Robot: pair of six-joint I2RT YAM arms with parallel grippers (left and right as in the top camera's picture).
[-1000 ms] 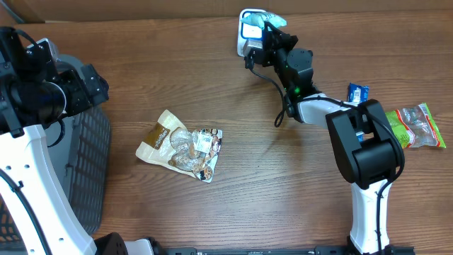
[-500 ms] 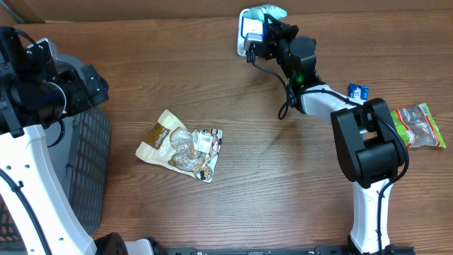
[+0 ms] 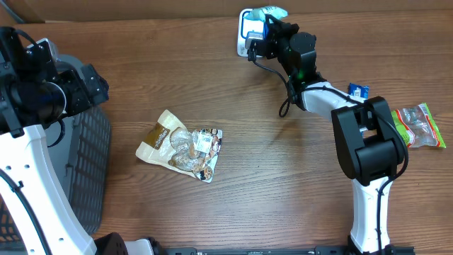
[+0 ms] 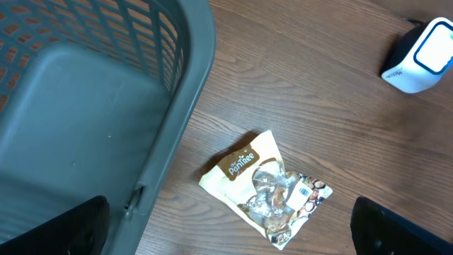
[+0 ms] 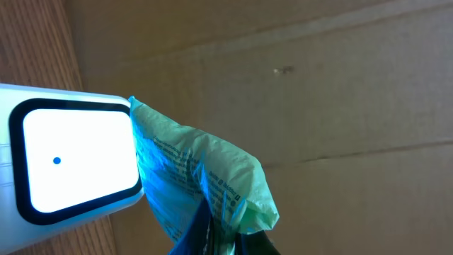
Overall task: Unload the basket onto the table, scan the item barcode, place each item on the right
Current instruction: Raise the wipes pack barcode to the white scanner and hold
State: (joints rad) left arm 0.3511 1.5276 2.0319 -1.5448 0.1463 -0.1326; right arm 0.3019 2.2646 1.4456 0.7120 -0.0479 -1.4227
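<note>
The robot's right gripper will next swing back from the scanner and over the green-red packet's end by the blue one to release, since scanner light already colours the print.
A pale green packet hangs from my right gripper, which is shut on its lower end. The packet is held right beside the lit window of the white barcode scanner. From overhead, the scanner stands at the table's back edge, with the packet and right gripper just to its right. My left gripper is open and holds nothing, high over the table by the basket, its dark fingertips spread wide.
A brown-and-white snack bag lies in the middle of the table. A grey mesh basket stands at the left. A small blue packet and a green-red packet lie at the right. A cardboard wall rises behind the scanner.
My right gripper carried the green packet a little farther back and right beside the scanner, then held still. The left arm has not moved.
</note>
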